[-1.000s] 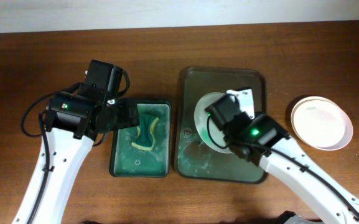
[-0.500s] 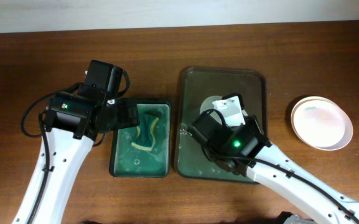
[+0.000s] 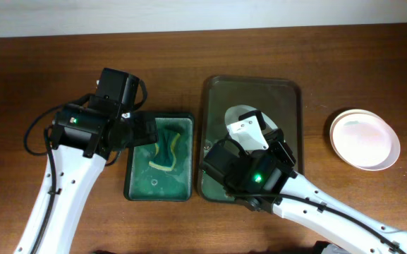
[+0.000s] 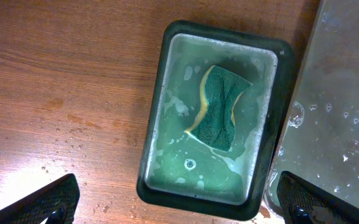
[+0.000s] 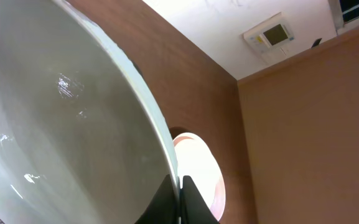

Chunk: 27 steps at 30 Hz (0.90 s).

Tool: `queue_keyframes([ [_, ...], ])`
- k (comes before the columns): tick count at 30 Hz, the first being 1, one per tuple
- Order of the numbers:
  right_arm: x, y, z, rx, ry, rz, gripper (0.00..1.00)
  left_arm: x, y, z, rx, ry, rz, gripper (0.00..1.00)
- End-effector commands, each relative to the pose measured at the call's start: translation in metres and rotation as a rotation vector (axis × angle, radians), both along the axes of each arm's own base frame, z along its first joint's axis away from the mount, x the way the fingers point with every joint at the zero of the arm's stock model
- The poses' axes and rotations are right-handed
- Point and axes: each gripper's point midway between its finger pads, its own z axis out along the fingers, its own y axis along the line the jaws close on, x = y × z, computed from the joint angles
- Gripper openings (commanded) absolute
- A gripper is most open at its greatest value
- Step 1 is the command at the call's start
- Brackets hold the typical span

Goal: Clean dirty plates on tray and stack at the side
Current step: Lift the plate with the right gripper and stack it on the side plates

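Note:
The stack of plates is lying flat, so my right gripper should next swing over it, to the right in the overhead view. It should level its tilted plate and then release it.
My right gripper [image 5: 180, 186] is shut on the rim of a white plate [image 5: 61, 118]. It holds the plate tilted up on edge over the dark tray [image 3: 288, 106]. In the overhead view only an arc of this plate [image 3: 237, 113] shows, and my right arm hides the rest. Two more white plates [image 3: 364, 139] sit stacked on the table to the right of the tray, and they also show in the right wrist view [image 5: 199, 163]. My left gripper [image 4: 179, 208] is open and empty above the sponge basin [image 4: 159, 124].
The green basin [image 3: 136, 180] holds soapy water and a green-and-yellow sponge [image 4: 219, 109], just left of the tray. The wet tray edge [image 4: 335, 124] shows in the left wrist view. Water drops lie on the wooden table [image 4: 61, 99] around the basin.
My right arm has swung left and toward the front over the tray, tilting the held plate up on edge. The left arm, sponge and stacked plates have not moved.

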Motion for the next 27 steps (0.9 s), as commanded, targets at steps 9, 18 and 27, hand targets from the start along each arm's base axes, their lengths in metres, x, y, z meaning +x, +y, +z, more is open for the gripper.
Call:
queue_keyframes([
  [9, 0.002, -0.004, 0.012, -0.045, -0.057, -0.010, 0.04, -0.001, 0.004, 0.003, 0.014, -0.010, -0.006, 0.99],
  [18, 0.005, -0.006, 0.022, -0.072, -0.117, -0.022, 0.04, -0.001, 0.004, 0.003, 0.014, -0.010, -0.006, 1.00],
  [27, 0.006, 0.001, 0.014, -0.012, -0.093, -0.014, 0.04, -0.001, 0.003, 0.003, 0.014, -0.010, -0.007, 1.00],
])
